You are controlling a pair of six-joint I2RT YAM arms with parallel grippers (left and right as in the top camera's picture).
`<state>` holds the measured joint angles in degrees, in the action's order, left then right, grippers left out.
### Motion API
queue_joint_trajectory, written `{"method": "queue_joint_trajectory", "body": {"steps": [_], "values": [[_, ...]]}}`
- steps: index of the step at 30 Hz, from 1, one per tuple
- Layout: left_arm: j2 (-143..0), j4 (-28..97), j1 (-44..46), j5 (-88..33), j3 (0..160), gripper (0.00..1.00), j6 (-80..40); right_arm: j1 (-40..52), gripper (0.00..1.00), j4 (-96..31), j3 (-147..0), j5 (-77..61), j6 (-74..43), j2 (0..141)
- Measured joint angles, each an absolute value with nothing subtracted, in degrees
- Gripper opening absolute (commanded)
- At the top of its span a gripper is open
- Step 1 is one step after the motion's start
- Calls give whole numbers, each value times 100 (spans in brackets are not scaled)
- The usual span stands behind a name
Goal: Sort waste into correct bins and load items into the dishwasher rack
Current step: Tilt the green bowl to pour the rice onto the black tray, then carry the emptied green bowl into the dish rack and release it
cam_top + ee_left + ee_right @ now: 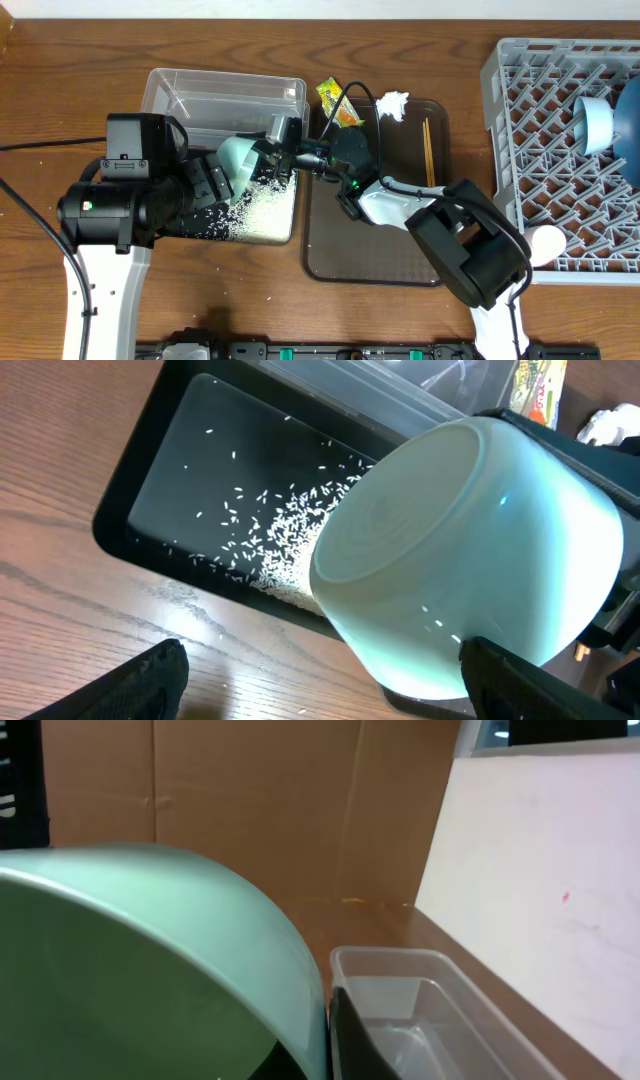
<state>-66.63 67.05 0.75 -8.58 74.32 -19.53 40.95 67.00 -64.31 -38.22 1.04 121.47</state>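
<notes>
The rice is tipped out, so my right gripper should move across the brown tray next and down to the free rack wires beside the light blue bowl.
My right gripper (283, 152) is shut on the rim of the pale green-white bowl (240, 160), which is tipped on its side over the black tray (135, 490). White rice grains (285, 540) lie scattered and heaped in that tray. In the right wrist view the bowl (150, 970) fills the left, with a dark finger (350, 1040) against its rim. My left gripper (320, 690) stands open just left of the bowl (470, 550), holding nothing. The clear tub (225, 100) sits behind. The snack wrapper (338, 103), tissue (393, 103) and chopsticks (428, 150) lie at the brown tray.
The brown serving tray (375, 240) lies mid-table. The grey dishwasher rack (545, 150) stands at the right and holds a light blue bowl (595, 125), a blue plate (630, 130) at the frame edge and a small cup (547, 243). Both arms crowd the black tray.
</notes>
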Motion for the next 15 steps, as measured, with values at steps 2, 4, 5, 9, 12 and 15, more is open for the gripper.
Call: {"method": "queue_joint_trajectory", "body": {"steps": [2,4,5,9,12,15], "values": [[-6661,6705,75,-860,7432,89,-1953,4086,1,6742,-6431,-3927,64,12167],[-6657,6702,75,-858,7432,90,-1953,4069,1,6602,-6431,-3997,58,12167],[-6661,6705,75,-860,7432,90,-1951,4066,1,6552,-6431,-4027,45,12167],[-6663,6700,75,-860,7432,89,-1953,4066,1,6556,-6431,-4110,40,12167],[-6663,6702,75,-858,7432,90,-1951,4060,1,6368,-6434,-3872,-110,12167],[-6663,6702,75,-860,7432,89,-1951,3977,1,6003,-6431,-3468,-596,12167]]}}
